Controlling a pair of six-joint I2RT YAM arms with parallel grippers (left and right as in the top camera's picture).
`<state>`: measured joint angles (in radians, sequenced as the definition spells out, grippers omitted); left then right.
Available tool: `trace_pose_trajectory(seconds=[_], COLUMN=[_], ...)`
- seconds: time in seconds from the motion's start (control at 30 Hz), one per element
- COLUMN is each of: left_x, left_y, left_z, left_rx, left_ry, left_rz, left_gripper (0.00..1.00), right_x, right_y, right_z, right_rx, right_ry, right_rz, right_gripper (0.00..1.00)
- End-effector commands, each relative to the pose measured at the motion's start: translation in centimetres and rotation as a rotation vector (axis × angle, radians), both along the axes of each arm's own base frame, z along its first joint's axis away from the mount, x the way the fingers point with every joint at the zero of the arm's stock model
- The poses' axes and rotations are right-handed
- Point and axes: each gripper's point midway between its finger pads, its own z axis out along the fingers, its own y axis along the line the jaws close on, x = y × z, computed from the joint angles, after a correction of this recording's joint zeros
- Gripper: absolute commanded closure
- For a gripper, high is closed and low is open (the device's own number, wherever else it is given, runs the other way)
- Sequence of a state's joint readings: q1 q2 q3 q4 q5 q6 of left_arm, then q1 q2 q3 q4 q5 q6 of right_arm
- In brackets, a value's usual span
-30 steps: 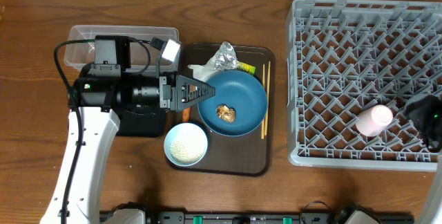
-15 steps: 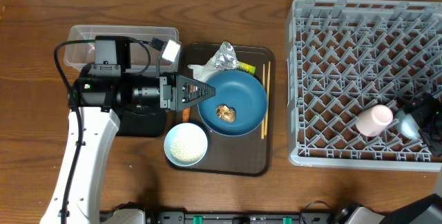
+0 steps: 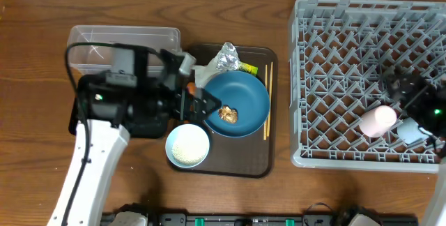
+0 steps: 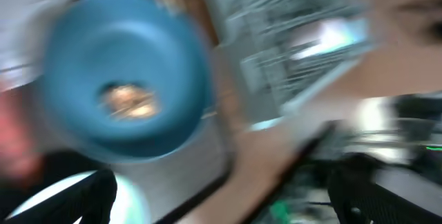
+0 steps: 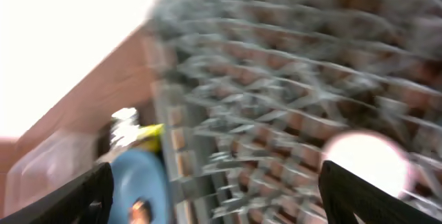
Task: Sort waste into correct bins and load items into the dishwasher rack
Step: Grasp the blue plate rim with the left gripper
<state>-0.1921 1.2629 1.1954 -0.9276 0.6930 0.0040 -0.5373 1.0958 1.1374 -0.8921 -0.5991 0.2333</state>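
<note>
Next, my left gripper turns its fingers downward and lowers onto the dark blue bowl's rim [image 4: 55, 115] on the carrot side, since that rim lies below it.
The dark blue bowl [image 3: 240, 100] holds a brown food scrap [image 3: 228, 113] on the brown serving tray [image 3: 230, 164]. It fills the upper left of the blurred left wrist view [image 4: 131, 65]. My left gripper [image 3: 202, 106] [image 4: 221, 196] is open at the bowl's left rim. A bit of orange carrot [image 3: 190, 86] shows beside it. The white bowl of rice [image 3: 187, 146] sits just below. Foil [image 3: 226, 56], napkin [image 3: 198, 72], wrapper [image 3: 247, 65] and chopsticks [image 3: 267, 100] lie on the tray. My right gripper [image 3: 404, 90] [image 5: 224, 193] is open above the grey rack [image 3: 348, 44]. It is near the pink cup [image 3: 377, 121] [image 5: 366, 158]. A pale cup [image 3: 412, 130] lies beside the pink one.
The clear tub [image 3: 125, 31] stands at the back left. The black tray [image 3: 75, 125] lies mostly under my left arm. Both wrist views are motion-blurred. The rack fills the right side of the table.
My left gripper has turned and moved down toward the blue bowl's rim. My right gripper has moved up and left from the rack's right edge, uncovering the pale cup.
</note>
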Motion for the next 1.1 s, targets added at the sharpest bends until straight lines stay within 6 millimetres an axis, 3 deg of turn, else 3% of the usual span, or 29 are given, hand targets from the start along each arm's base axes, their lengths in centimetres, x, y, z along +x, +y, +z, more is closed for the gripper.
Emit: trace_pose_trajectory(seconds=[0.0,0.07,0.17,0.27,0.37,0.57,0.73,0.8,0.87,0.9,1.07], left_x=[2.0,2.1,2.5,3.5,4.3,4.8,4.7,4.6,4.5,4.4,4.2], left_y=[5.0,4.4,2.9,3.3,3.4,1.4,0.9,0.9,1.0,1.0,1.1], left_z=[-3.6,-4.8,-6.8,-9.6,-12.3,-16.8,-20.0,-21.1,-22.0,-22.3,-21.7], left_rx=[0.399,0.433,0.459,0.560,0.606,0.566,0.574,0.584,0.595,0.599,0.599], left_ry=[-0.024,-0.008,0.029,0.085,0.140,0.247,0.314,0.336,0.356,0.364,0.365], left_rz=[0.209,0.198,0.171,0.230,0.252,0.196,0.174,0.169,0.164,0.162,0.162], left_gripper=[0.02,0.00,0.10,0.21,0.25,0.55,0.72,0.74,0.81,0.92,0.94], right_x=[-0.1,-0.2,-0.1,0.1,0.0,-0.3,-0.3,-0.3,-0.3,-0.3,-0.3], right_y=[4.2,5.3,5.9,6.2,6.3,6.2,6.2,6.2,6.2,6.2,6.2], right_z=[2.4,2.4,1.9,1.4,1.0,0.3,0.3,0.3,0.3,0.3,0.3], right_rx=[-0.026,-0.053,-0.078,-0.082,-0.073,-0.070,-0.070,-0.070,-0.070,-0.070,-0.069], right_ry=[-0.092,-0.089,-0.063,-0.042,-0.023,0.012,0.012,0.012,0.012,0.013,0.013], right_rz=[0.167,0.194,0.200,0.200,0.204,0.196,0.196,0.196,0.196,0.196,0.196], right_gripper=[0.14,0.14,0.14,0.14,0.14,0.14,0.14,0.14,0.14,0.14,0.14])
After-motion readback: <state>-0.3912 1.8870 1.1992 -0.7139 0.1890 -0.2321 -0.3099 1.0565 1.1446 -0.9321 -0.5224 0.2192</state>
